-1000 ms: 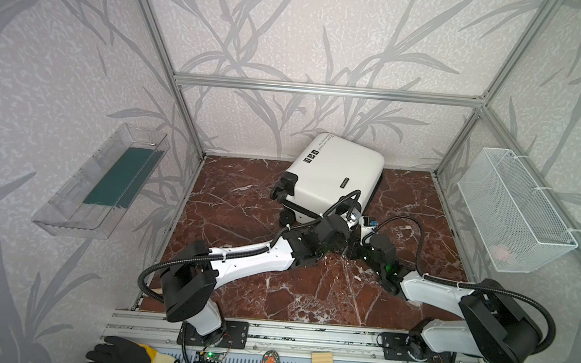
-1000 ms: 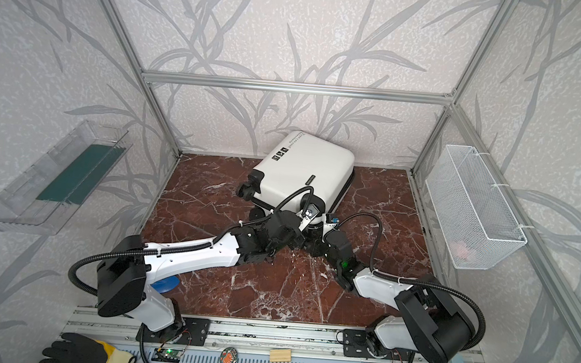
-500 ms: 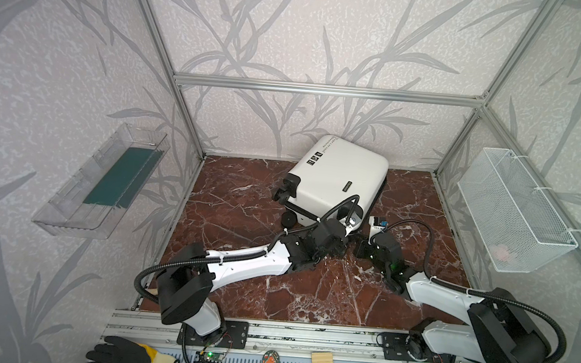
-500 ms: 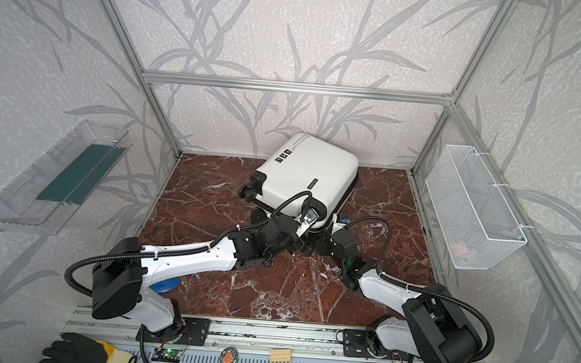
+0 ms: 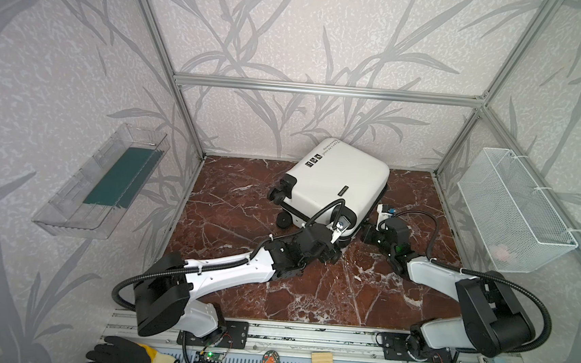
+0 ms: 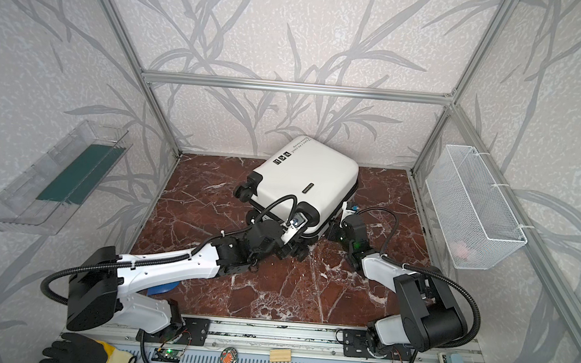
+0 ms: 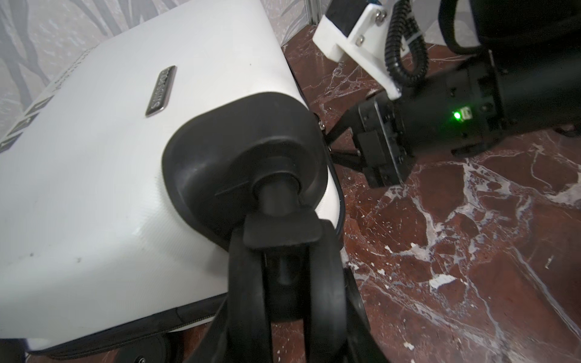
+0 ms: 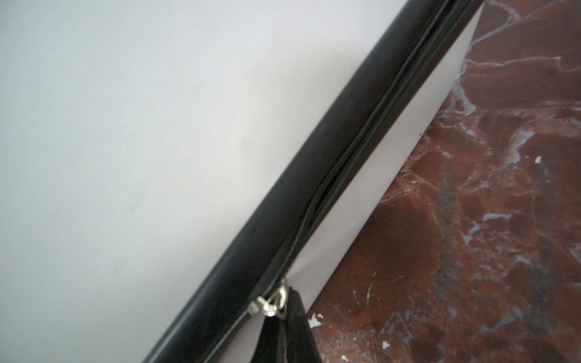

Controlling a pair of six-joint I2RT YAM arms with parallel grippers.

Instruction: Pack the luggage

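My right gripper will next pull outward along the seam toward the suitcase corner that faces the wire basket and let go of the pull, because the seam is open ahead of the pull.
The luggage (image 5: 339, 179) (image 6: 307, 176), a white hard-shell suitcase, lies closed on its side at the back of the marble floor. My left gripper (image 5: 333, 254) (image 6: 297, 252) is shut on the black caster wheel (image 7: 283, 270) at its near corner. In the left wrist view a finger stands on each side of the wheel, around the left gripper (image 7: 289, 283). My right gripper (image 5: 366, 234) (image 6: 333, 233) (image 8: 283, 317) is shut on the zipper pull. That pull hangs from a silver ring (image 8: 273, 301) on the black zipper seam (image 8: 345, 157) along the suitcase's right side.
A clear plastic tray (image 5: 104, 182) holding a dark green sheet hangs on the left wall. A white wire basket (image 5: 513, 214) hangs on the right wall. A black and yellow glove (image 5: 126, 357) and a wooden block (image 5: 321, 358) lie at the front rail. Aluminium posts frame the floor.
My right gripper has moved along the suitcase's right side toward the back, still on the zipper pull. The suitcase has turned a little, and my left gripper has stayed on the wheel.
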